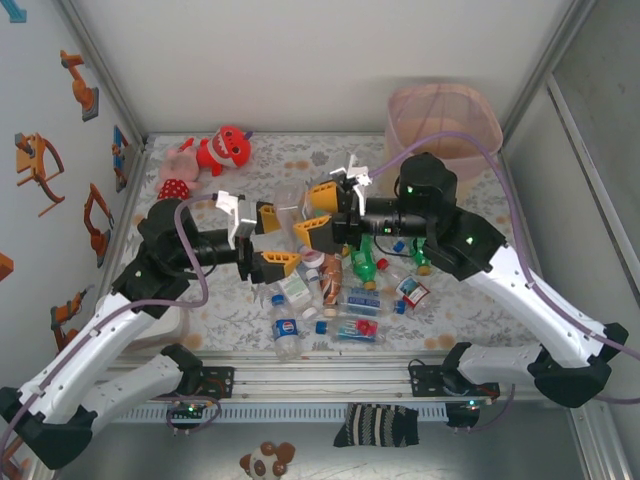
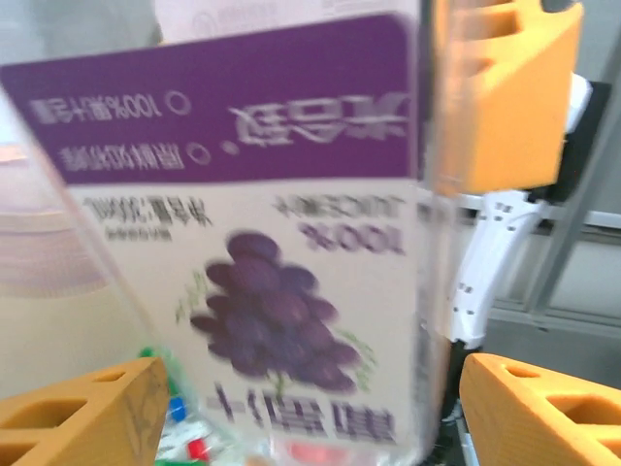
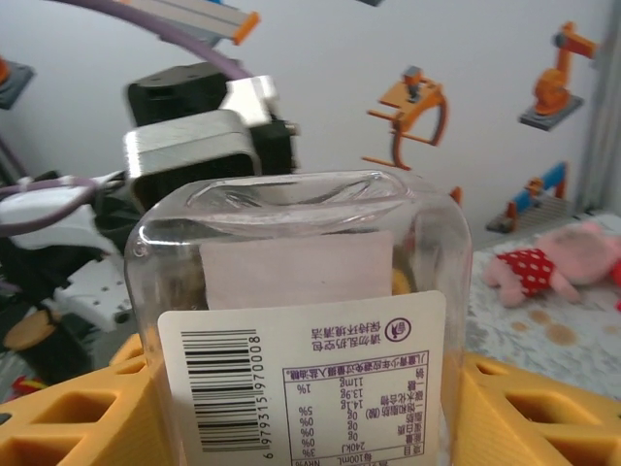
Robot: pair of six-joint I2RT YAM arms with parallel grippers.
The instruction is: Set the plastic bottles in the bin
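My right gripper alone holds the bottle and will next swing outward over the bin's opening (image 1: 445, 116), lower inside and release it.
A clear square plastic bottle (image 1: 289, 203) with a purple grape label hangs above the table between both grippers. My right gripper (image 1: 312, 214) is shut on it: in the right wrist view its yellow fingers (image 3: 87, 417) press both sides of the bottle (image 3: 301, 291). My left gripper (image 1: 275, 240) is open around the same bottle (image 2: 262, 243), with a gap showing beside its right finger (image 2: 543, 408). Several more plastic bottles (image 1: 345, 285) lie in a pile on the table below. The bin (image 1: 480, 130), pink above and beige below, stands at the back right.
Red and pink plush toys (image 1: 215, 150) lie at the back left. A Pepsi bottle (image 1: 286, 332) lies near the table's front edge. White walls close the table in on the left, back and right. The right gripper's yellow finger (image 2: 514, 87) shows in the left wrist view.
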